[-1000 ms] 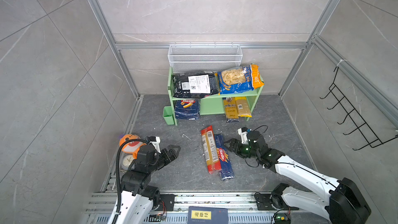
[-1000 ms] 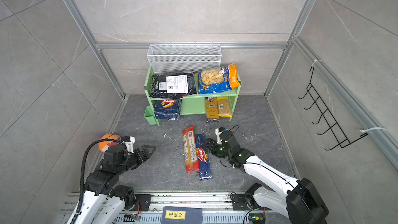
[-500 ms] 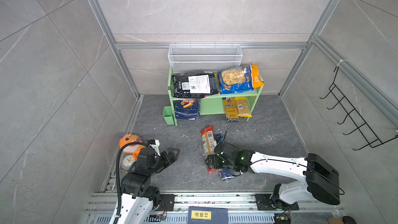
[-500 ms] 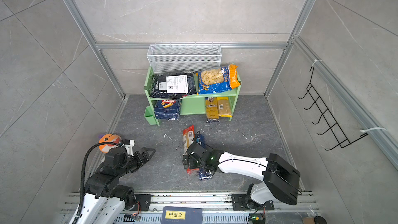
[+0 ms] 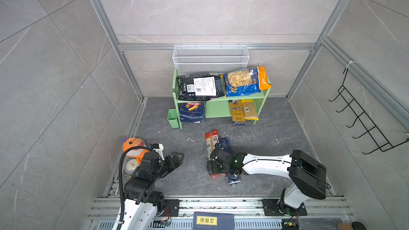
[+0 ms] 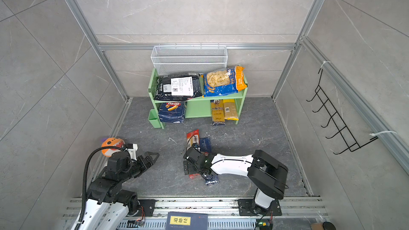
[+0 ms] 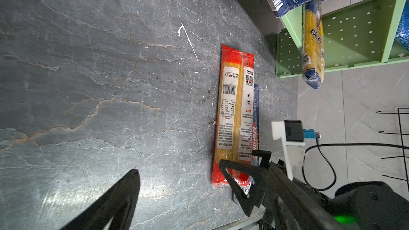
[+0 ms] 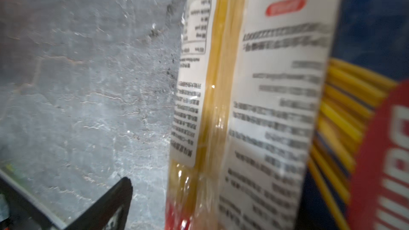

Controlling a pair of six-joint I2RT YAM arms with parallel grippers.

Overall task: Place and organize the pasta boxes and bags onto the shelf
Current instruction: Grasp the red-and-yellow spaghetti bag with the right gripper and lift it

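One open finger of the right gripper already stands beside the pack's long edge, so the right gripper will next lower around the near part of the spaghetti pack (image 5: 218, 176) (image 8: 232, 183) and close across its width.
A red and yellow spaghetti pack (image 5: 210, 142) (image 7: 234, 111) (image 8: 243, 107) lies on the grey floor beside the narrow blue Barilla box (image 5: 225, 146) (image 8: 376, 107). My right gripper (image 5: 212, 167) (image 6: 188, 167) hangs open over their near ends, one finger (image 8: 110, 202) beside the pack. My left gripper (image 5: 174, 158) (image 6: 150, 155) is open and empty, left of them. The green shelf (image 5: 221, 99) carries the black bag (image 5: 200, 86) and shell bag (image 5: 245, 81) on top. Below are the wide Barilla box (image 5: 192, 111) and two spaghetti packs (image 5: 241, 111).
An orange plush shark (image 5: 135, 147) and a small clock (image 5: 131, 164) sit by the left arm. A white wire basket (image 5: 210, 58) hangs behind the shelf, whose green cup (image 5: 173, 118) is at its left. Black hooks (image 5: 365, 125) line the right wall. A dark book (image 5: 212, 221) lies at the front.
The right arm has swung left from beside the box and lowered over the near ends of the pack and box. The left gripper has barely moved.
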